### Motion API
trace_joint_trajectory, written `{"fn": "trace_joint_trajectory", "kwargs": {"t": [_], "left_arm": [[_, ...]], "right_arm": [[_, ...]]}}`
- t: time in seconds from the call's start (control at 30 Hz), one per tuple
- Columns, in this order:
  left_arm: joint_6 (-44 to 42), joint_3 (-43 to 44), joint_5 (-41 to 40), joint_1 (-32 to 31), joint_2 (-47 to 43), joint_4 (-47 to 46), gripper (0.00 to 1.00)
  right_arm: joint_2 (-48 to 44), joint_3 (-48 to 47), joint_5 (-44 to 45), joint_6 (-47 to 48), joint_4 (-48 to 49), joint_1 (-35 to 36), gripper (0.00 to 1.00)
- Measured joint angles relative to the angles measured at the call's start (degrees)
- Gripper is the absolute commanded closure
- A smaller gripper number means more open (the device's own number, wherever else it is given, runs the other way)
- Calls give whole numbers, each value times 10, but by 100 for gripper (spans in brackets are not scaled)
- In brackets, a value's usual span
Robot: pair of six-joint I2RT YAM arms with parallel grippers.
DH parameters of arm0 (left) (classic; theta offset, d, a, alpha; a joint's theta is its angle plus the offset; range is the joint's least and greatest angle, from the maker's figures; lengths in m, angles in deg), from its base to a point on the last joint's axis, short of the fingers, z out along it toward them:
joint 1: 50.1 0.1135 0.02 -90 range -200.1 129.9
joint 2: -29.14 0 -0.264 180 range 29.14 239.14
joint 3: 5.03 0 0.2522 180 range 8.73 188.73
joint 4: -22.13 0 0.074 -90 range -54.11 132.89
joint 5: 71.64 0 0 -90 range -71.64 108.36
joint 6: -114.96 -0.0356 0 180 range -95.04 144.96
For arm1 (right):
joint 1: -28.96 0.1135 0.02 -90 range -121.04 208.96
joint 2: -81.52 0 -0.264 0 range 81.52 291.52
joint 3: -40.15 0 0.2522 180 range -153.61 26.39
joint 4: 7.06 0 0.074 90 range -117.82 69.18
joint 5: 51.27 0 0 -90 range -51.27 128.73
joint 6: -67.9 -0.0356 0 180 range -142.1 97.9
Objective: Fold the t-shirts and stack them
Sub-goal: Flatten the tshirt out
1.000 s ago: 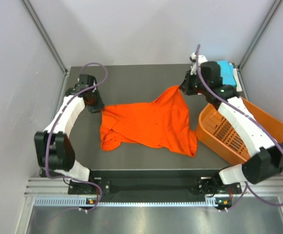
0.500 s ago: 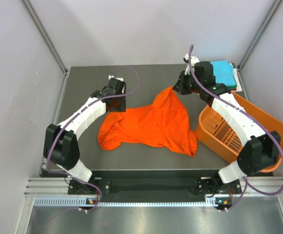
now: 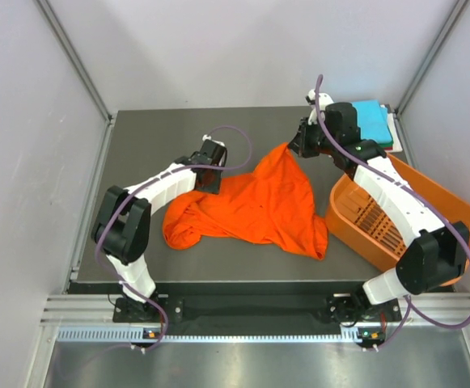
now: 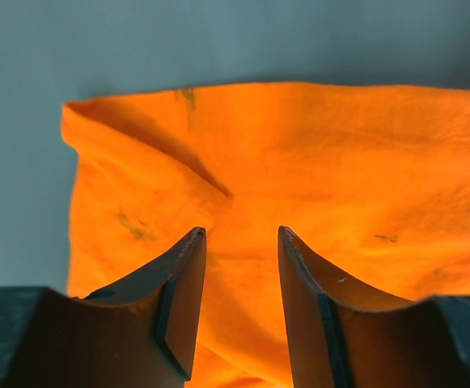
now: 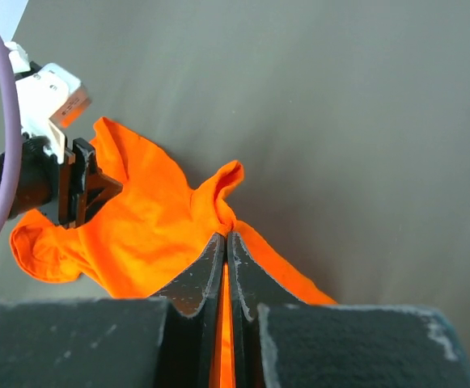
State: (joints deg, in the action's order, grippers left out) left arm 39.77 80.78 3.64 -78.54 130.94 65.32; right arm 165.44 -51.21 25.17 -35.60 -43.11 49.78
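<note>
The pointed tip of the folded-over flap is next for my left gripper, which will lower to it and then close there.
A bright orange t-shirt lies crumpled across the middle of the dark table. Its far corner is lifted, and my right gripper is shut on it; in the right wrist view the cloth is pinched between the closed fingers. My left gripper hovers at the shirt's upper left edge. It stands open above the orange cloth with nothing between its fingers. A turquoise folded t-shirt rests at the back right corner.
A rigid orange slotted basket sits tilted at the right edge of the table, under my right arm. Grey walls and metal posts close in the back and both sides.
My left arm has swung right from the table's left side to the shirt's upper left edge, and its jaws have opened wider. The right gripper holds the lifted corner almost unmoved.
</note>
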Motion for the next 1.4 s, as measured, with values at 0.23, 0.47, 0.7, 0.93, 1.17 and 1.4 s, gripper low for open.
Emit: {"fn": "trace_joint_trajectory", "kwargs": {"t": [0.23, 0.47, 0.7, 0.93, 1.17, 1.4], "left_arm": [[-37, 15, -5, 2, 37, -8, 54], [-45, 16, -23, -2, 60, -7, 56], [-55, 16, -55, -5, 65, -10, 59], [-65, 16, -62, -5, 76, -10, 61], [-70, 16, -72, -5, 81, -10, 65], [-70, 16, -74, -5, 87, -12, 71]], "right_arm": [[-1, 0, 0, 0, 0, 0, 100], [-1, 0, 2, 0, -1, -1, 100], [-1, 0, 3, 0, -2, -1, 100], [-1, 0, 4, 0, -8, -7, 100], [-2, 0, 4, -1, -11, -12, 100], [-2, 0, 3, -1, -13, -12, 100]]}}
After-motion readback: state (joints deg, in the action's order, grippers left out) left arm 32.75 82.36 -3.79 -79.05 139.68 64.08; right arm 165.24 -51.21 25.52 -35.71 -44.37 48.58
